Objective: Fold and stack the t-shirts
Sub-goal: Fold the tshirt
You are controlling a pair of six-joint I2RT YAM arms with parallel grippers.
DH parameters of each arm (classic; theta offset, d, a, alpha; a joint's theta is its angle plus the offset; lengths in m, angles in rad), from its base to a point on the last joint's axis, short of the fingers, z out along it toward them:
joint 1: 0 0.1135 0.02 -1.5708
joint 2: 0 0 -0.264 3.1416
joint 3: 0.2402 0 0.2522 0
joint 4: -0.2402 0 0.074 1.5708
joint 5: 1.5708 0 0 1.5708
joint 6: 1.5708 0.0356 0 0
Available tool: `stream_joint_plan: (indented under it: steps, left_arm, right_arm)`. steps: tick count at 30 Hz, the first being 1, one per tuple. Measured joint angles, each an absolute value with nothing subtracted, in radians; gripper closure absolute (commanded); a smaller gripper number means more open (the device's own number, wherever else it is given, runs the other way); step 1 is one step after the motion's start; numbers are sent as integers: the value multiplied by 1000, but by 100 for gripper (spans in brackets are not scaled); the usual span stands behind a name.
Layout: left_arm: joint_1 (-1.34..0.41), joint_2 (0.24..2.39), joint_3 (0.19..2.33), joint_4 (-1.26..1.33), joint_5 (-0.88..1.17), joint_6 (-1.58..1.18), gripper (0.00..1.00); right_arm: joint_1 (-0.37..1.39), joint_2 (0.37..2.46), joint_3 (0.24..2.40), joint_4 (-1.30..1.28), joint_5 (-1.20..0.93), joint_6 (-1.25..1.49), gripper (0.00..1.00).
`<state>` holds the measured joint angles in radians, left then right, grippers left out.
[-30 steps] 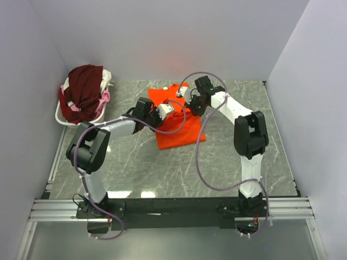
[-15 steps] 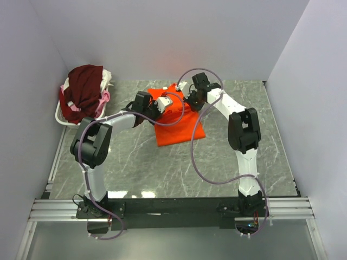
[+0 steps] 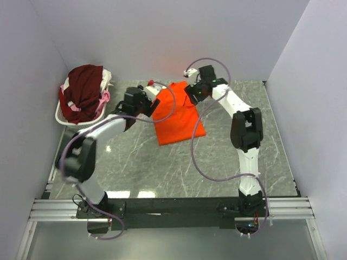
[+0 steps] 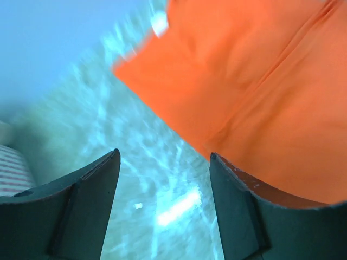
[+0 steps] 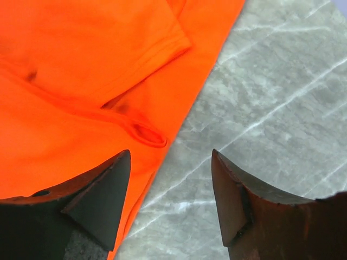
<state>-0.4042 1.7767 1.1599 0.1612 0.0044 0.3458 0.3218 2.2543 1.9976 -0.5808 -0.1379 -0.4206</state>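
Observation:
My left gripper moves back along the orange t-shirt's edge and down onto the t-shirt's near corner on the basket's side (image 3: 160, 142) next, since that corner lies flat and uncovered.
The bright orange t-shirt (image 3: 177, 120) lies folded flat on the marble table, toward the back middle. My left gripper (image 3: 149, 103) is open at the shirt's left edge. In the left wrist view the gripper (image 4: 162, 162) has bare table between its fingers, and the orange cloth (image 4: 244, 70) runs past the right finger. My right gripper (image 3: 191, 97) is open at the shirt's far right corner. In the right wrist view the gripper (image 5: 171, 157) straddles the edge of the shirt (image 5: 70, 70), where a sleeve hem lies folded in. More t-shirts, dark maroon (image 3: 84, 86), pink (image 3: 103, 98) and white (image 3: 107, 76), are piled at the far left.
The pile sits in a white wire basket (image 3: 64, 120) against the left wall. Grey walls close in the table at the back and on both sides. Purple cables loop from both arms above the table.
Both grippers were shut on the orange shirt and have opened and let go. They moved toward the back and apart, and the shirt now lies flat.

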Motion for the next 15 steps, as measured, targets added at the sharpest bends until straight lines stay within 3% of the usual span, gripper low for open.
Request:
stream_joint_plan:
  steps: [3,8,12,15]
  left_arm:
    - [-403,1568,1090,162,89,378,29]
    - [-479,1305,906,172,265,570,31]
    - [-604,1354,783,120,324,699,32]
    - [-644,1471,748,74,321,747,33]
  right_arm:
    - [255,2149,1899,-614,-333,-507,32]
    - [152,1859,1589,-754,-547,-933,25]
    - [193,1587,1155,-667,-572,-1208,22]
    - [241,1515,984,-607,-565,-1293,22]
